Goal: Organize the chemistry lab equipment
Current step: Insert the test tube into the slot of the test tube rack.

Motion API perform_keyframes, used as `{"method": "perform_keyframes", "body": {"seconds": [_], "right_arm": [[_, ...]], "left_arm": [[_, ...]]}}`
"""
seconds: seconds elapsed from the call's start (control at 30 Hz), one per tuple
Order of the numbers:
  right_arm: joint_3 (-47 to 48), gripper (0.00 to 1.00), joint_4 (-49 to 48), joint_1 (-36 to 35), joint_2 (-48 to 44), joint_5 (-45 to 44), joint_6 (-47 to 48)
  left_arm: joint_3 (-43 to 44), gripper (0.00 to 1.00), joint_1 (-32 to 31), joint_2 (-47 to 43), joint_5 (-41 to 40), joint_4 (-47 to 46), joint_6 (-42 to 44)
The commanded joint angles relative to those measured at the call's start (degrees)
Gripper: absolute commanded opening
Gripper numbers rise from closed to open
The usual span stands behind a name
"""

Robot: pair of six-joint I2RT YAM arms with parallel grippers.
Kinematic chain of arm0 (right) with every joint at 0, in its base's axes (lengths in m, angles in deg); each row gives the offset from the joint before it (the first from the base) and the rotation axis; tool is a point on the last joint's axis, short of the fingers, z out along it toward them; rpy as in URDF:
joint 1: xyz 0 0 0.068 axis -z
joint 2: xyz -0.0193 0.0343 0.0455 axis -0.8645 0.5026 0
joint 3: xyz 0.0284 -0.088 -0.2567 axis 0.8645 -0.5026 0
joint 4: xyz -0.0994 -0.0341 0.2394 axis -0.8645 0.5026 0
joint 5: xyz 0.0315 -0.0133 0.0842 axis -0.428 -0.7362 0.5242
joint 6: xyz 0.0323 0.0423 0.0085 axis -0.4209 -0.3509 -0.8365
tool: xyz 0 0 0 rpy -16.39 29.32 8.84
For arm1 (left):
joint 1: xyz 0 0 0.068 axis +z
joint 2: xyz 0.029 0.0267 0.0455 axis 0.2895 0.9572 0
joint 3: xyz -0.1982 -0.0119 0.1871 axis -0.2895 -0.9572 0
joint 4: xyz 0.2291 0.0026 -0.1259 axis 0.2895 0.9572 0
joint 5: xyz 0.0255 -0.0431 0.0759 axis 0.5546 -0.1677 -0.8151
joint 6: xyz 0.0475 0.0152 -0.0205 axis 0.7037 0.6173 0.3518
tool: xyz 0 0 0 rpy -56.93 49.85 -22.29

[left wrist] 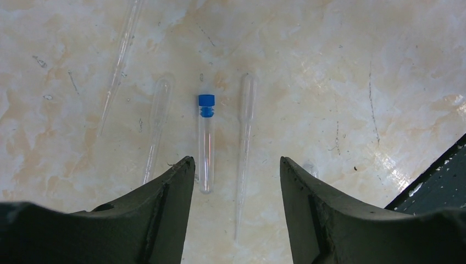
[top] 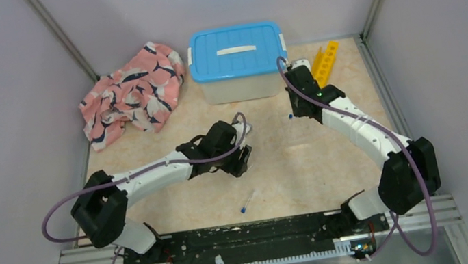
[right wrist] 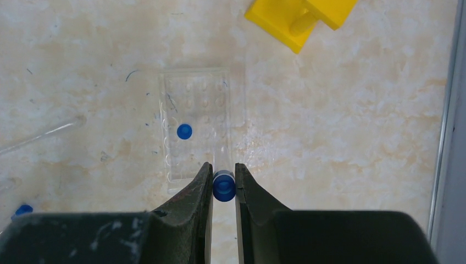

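Note:
The robot's right gripper will lower the upright tube into an empty hole [right wrist: 221, 119] beside the standing blue cap and release it there, since the hole is below.
A clear tube with a blue cap [left wrist: 206, 143] lies flat on the table. My left gripper [left wrist: 236, 165] hangs open above it, and the tube's round end sits close to the left finger. Clear plastic pipettes [left wrist: 244, 137] lie beside the tube. My right gripper [right wrist: 223, 165] is shut on another blue-capped tube [right wrist: 223, 186], held upright over the near edge of a clear holed plate [right wrist: 200, 93]. One blue cap [right wrist: 184, 131] stands in that plate. The yellow rack [top: 326, 62] lies at the back right. A third capped tube [top: 246, 202] lies near the table's front.
A white bin with a blue lid [top: 238, 59] stands at the back centre, and a pink whale-patterned cloth [top: 133, 94] is heaped to its left. A metal rail [right wrist: 448, 137] borders the table on the right. Another blue cap [right wrist: 23, 209] shows left of the right gripper.

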Motion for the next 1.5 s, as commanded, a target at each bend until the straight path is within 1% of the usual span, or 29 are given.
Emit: {"method": "perform_keyframes", "body": {"seconds": [0.0, 0.53, 1.07, 1.47], "right_arm": [[-0.66, 0.02, -2.08, 1.19, 0.28, 1.50, -0.44], [-1.92, 0.02, -6.86, 4.47, 5.47, 5.05, -0.62], [-1.70, 0.02, -9.42, 6.81, 8.44, 6.45, -0.62], [-1.68, 0.02, -9.63, 6.98, 9.82, 7.00, -0.80]], "left_arm": [[1.48, 0.63, -0.35, 1.40, -0.12, 0.18, -0.14], [0.73, 0.59, -0.43, 3.44, -0.99, -1.61, 0.32], [0.36, 0.59, -0.53, 4.32, -0.99, -2.35, 0.40], [0.36, 0.59, -0.62, 4.58, -0.99, -2.43, 0.41]]}}
